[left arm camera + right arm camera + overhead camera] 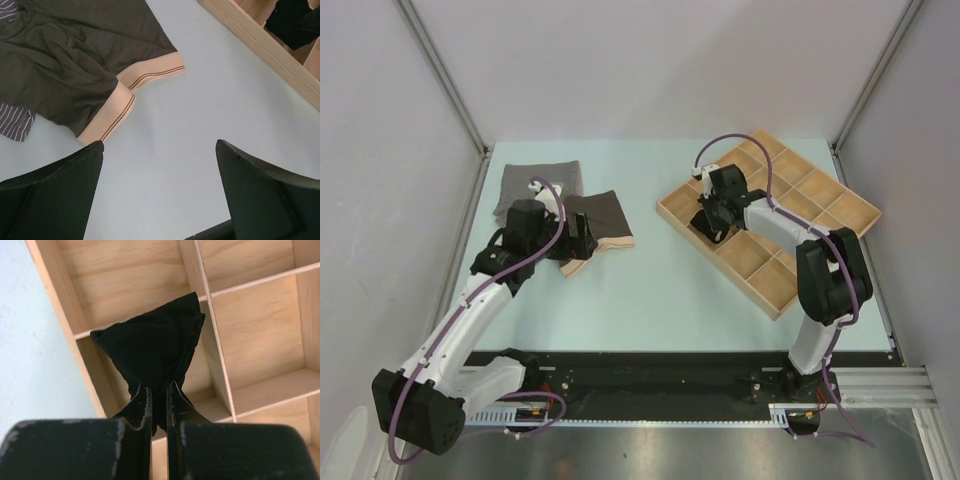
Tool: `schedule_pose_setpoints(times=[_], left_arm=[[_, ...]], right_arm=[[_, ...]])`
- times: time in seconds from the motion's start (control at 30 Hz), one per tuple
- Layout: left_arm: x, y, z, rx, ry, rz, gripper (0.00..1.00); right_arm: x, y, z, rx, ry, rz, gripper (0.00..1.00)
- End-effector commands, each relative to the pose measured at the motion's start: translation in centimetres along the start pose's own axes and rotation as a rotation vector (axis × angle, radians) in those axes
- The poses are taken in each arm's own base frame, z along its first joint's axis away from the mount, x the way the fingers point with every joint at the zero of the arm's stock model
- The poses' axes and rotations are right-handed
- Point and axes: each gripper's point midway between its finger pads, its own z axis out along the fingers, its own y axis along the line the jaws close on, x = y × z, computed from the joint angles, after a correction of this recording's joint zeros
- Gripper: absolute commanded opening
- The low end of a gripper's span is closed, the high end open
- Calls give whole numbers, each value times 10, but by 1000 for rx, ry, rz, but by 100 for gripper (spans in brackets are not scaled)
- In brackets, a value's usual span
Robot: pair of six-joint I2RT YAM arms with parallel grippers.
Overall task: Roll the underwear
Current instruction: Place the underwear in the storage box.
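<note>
My right gripper lowers the bunched black briefs point(150, 342) toward the bottom of the tray's section next, then releases them. That section lies right below my gripper.
The dark brown briefs point(605, 212) with a peach waistband lie crumpled on the table at the left; they also show in the left wrist view point(75, 65). The grey briefs point(535, 183) lie flat behind them. My left gripper point(582, 247) is open and empty well above the table, next to the brown briefs' waistband point(106, 120), its midpoint point(160, 150) over bare table. My right gripper point(708, 222) is shut on the bunched black briefs point(150, 342) and holds them over a compartment at the near left edge of the wooden tray point(55, 305).
The compartmented wooden tray point(820, 210) lies at an angle on the right half of the table; its near wall shows in the left wrist view point(260, 45). A striped piece of cloth point(15, 125) sticks out from under the brown briefs. Grey walls enclose the table.
</note>
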Motion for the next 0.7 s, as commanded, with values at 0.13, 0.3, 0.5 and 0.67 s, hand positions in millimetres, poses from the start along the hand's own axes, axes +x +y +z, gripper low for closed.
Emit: schedule_pose_setpoints(times=[0.13, 0.3, 0.5, 0.67], left_arm=[[-4, 8, -1, -28, -14, 20, 97], [-3, 8, -1, -28, -9, 18, 97], [-1, 9, 1, -35, 1, 19, 98], [0, 14, 2, -61, 7, 15, 98]], right_arm=[[4, 2, 20, -36, 33, 13, 0], [11, 0, 29, -91, 33, 63, 0], [15, -19, 37, 18, 46, 75, 7], [4, -25, 29, 49, 14, 87, 48]])
